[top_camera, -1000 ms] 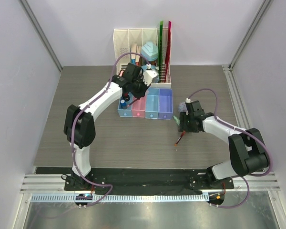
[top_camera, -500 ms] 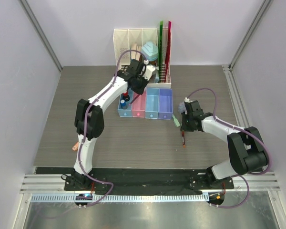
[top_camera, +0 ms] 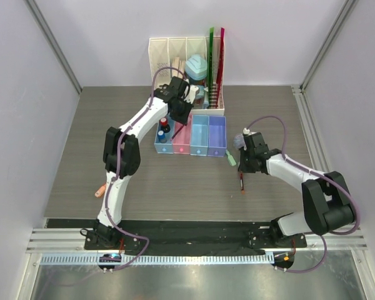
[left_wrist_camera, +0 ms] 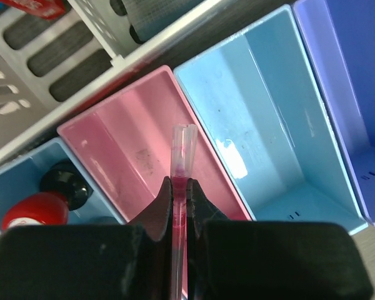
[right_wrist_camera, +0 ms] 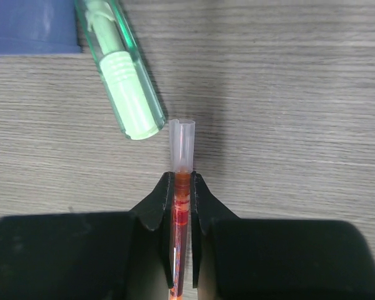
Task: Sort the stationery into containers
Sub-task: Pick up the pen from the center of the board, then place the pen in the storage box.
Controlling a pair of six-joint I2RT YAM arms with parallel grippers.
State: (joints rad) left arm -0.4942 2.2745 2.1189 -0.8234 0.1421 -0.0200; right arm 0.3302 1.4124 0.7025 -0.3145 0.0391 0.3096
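Next, my left gripper goes down toward the pink bin's bare bottom and releases the pen, because the thin red pen already hangs over the open pink bin [left_wrist_camera: 122, 140].
My left gripper [top_camera: 177, 117] is shut on a thin red pen [left_wrist_camera: 182, 159] and hangs over the pink bin [left_wrist_camera: 122, 140] of the container row. The blue bin [top_camera: 159, 145] holds a red-capped cylinder [left_wrist_camera: 31, 211] and a blue-capped one [top_camera: 160, 133]. The light blue bin [left_wrist_camera: 262, 119] and the purple bin [left_wrist_camera: 353, 94] look empty. My right gripper [top_camera: 242, 170] is low on the table, shut on a second red pen [right_wrist_camera: 182, 147]. A stubby green piece [right_wrist_camera: 120, 78] lies just ahead of it, beside the purple bin's corner.
The white slotted rack [top_camera: 169, 53] with rulers and teal items stands right behind the bins, close to my left wrist. An orange piece [top_camera: 100, 190] lies on the table at the left, near the left arm's elbow.
The right gripper has closed on the pen, which now lies straight between its fingers. The left arm has swung its elbow right and carried its pen from the blue bin toward the pink one.
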